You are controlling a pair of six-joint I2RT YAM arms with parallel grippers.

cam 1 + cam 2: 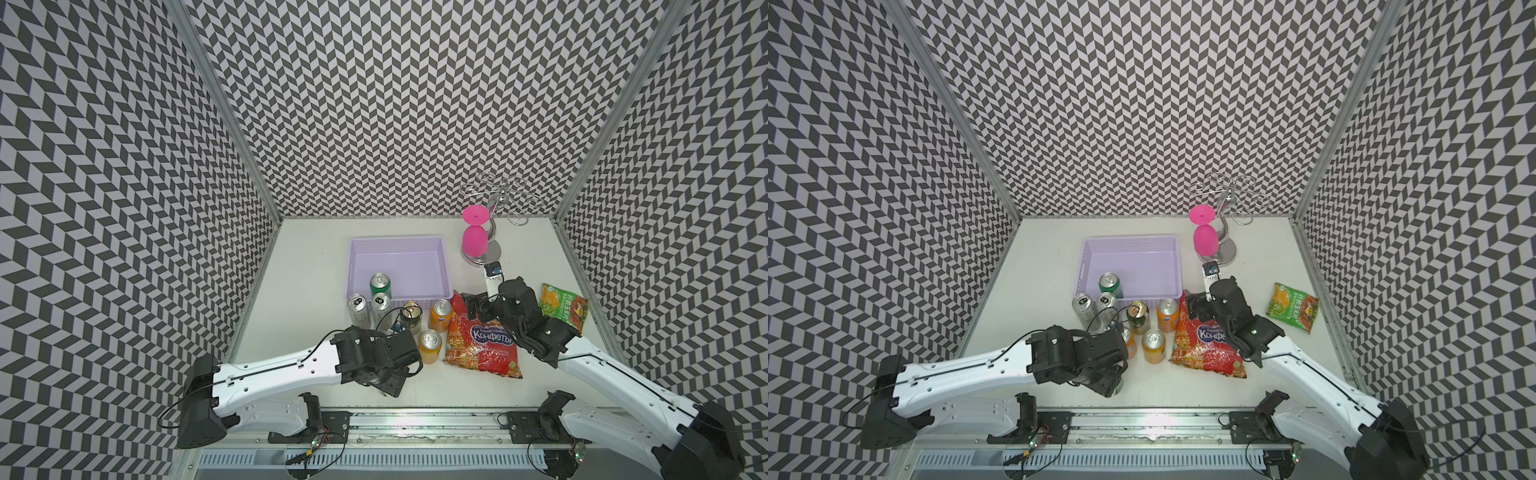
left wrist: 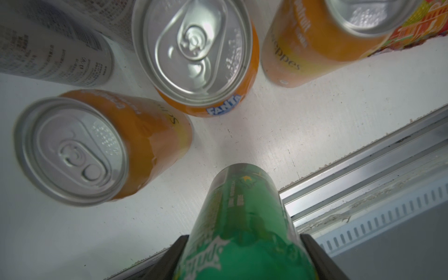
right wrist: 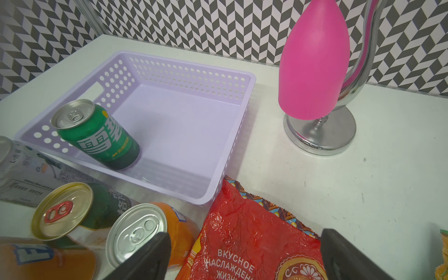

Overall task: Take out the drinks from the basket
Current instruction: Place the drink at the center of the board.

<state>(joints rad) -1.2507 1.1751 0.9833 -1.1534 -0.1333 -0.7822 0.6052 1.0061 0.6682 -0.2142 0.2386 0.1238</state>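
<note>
My left gripper should lower the second green can onto the bare tabletop below next, beside the orange cans, and let go of it. That spot is free of other drinks.
The pale-lilac basket (image 1: 397, 240) (image 1: 1129, 240) (image 3: 184, 65) holds one green can (image 1: 380, 284) (image 1: 1111, 284) (image 3: 97, 135). In front of it on the table stand two silver cans (image 1: 359, 309), a dark can with a gold top (image 1: 411, 313) (image 3: 72, 213) and orange cans (image 1: 440, 313) (image 1: 430, 345) (image 2: 194, 55). My left gripper (image 2: 243, 242), mostly hidden under its wrist (image 1: 390, 384) in both top views, is shut on a second green can (image 2: 242, 213) near the table's front edge. My right gripper (image 3: 244, 240) (image 1: 476, 307) hangs open over the red bag, holding nothing.
A red snack bag (image 1: 482, 336) (image 3: 254, 242) lies right of the cans, a green snack bag (image 1: 563, 305) further right. A pink glass (image 1: 473, 237) hangs upside down on a chrome rack (image 1: 503, 195) at the back right. A metal rail (image 2: 363, 169) runs along the front edge.
</note>
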